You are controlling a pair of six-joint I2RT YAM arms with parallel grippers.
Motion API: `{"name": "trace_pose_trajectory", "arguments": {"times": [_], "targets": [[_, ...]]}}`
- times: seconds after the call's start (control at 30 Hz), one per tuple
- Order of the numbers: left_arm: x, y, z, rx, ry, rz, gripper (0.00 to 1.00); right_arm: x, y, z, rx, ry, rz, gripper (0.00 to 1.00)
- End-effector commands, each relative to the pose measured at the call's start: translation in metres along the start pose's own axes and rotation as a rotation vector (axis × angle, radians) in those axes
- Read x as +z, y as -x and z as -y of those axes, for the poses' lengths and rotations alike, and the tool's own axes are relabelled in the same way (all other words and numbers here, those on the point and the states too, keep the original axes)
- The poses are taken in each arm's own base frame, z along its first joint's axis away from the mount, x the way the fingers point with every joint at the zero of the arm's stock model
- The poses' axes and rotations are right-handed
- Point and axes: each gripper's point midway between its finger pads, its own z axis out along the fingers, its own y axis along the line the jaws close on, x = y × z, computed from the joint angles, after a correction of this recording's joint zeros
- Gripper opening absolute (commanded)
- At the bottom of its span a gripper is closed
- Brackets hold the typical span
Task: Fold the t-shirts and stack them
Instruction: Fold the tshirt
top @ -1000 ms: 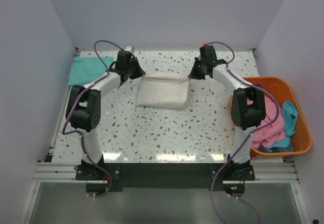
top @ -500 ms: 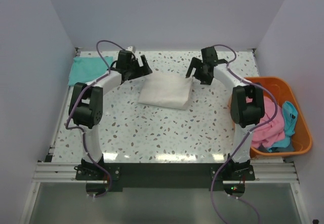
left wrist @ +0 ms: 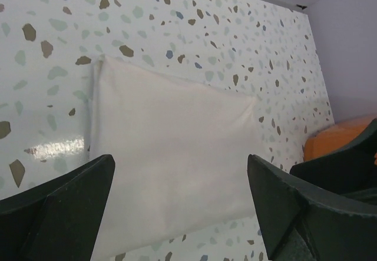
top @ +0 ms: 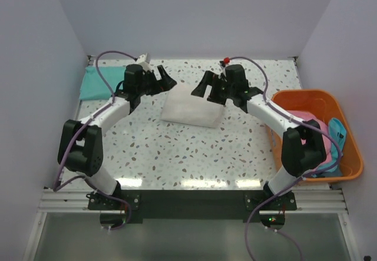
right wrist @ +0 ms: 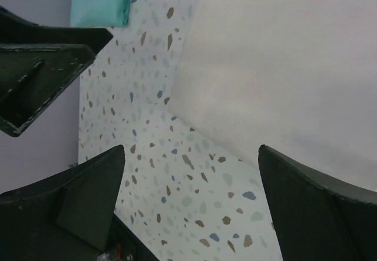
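Next, my left gripper lowers and draws back to close on the cream t-shirt's edge facing the teal t-shirt, since the folded shirts still lie apart.
A folded cream t-shirt [top: 193,106] lies flat on the speckled table, back centre; no print shows on it. It fills the middle of the left wrist view [left wrist: 171,149] and the upper right of the right wrist view [right wrist: 283,66]. My left gripper [top: 166,78] hovers open just off its back left corner, jaws wide and empty [left wrist: 180,175]. My right gripper [top: 206,89] hangs open above its back edge, also empty [right wrist: 191,155]. A folded teal t-shirt [top: 103,81] lies at the back left corner [right wrist: 100,2]. Pink [top: 321,128] and blue [top: 337,137] t-shirts sit crumpled in the basket.
An orange plastic basket [top: 306,94] stands at the right edge of the table, beside the right arm's elbow. Grey walls close in the back and both sides. The left gripper's fingers [right wrist: 41,60] show at the left of the right wrist view.
Both grippers went from shut to open and let go of the cream shirt's back edge. The right one has drawn inward over the shirt, and the arms' elbows have swung outward and nearer.
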Motion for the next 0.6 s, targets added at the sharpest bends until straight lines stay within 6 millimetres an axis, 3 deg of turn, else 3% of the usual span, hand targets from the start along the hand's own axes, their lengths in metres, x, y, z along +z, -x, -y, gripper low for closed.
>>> {"name": "trace_pose_trajectory", "arguments": {"times": [0.0, 0.13, 0.2, 0.37, 0.57], "targets": [[0.009, -0.029, 0.008, -0.040, -0.063, -0.049, 1.00, 0.021, -0.024, -0.015, 0.086, 0.116, -0.029, 0.99], [0.028, -0.062, 0.000, -0.083, -0.081, -0.131, 1.00, 0.043, -0.046, 0.020, 0.129, 0.036, -0.045, 0.99], [0.032, -0.073, -0.007, -0.101, -0.072, -0.157, 1.00, 0.051, -0.069, 0.042, 0.144, -0.007, -0.093, 0.99], [0.033, -0.106, -0.027, -0.126, -0.042, -0.217, 1.00, 0.053, -0.117, 0.107, 0.208, -0.149, -0.158, 0.99], [0.025, -0.140, -0.052, -0.134, 0.025, -0.284, 1.00, 0.049, -0.133, 0.122, 0.177, -0.164, -0.175, 0.99]]}}
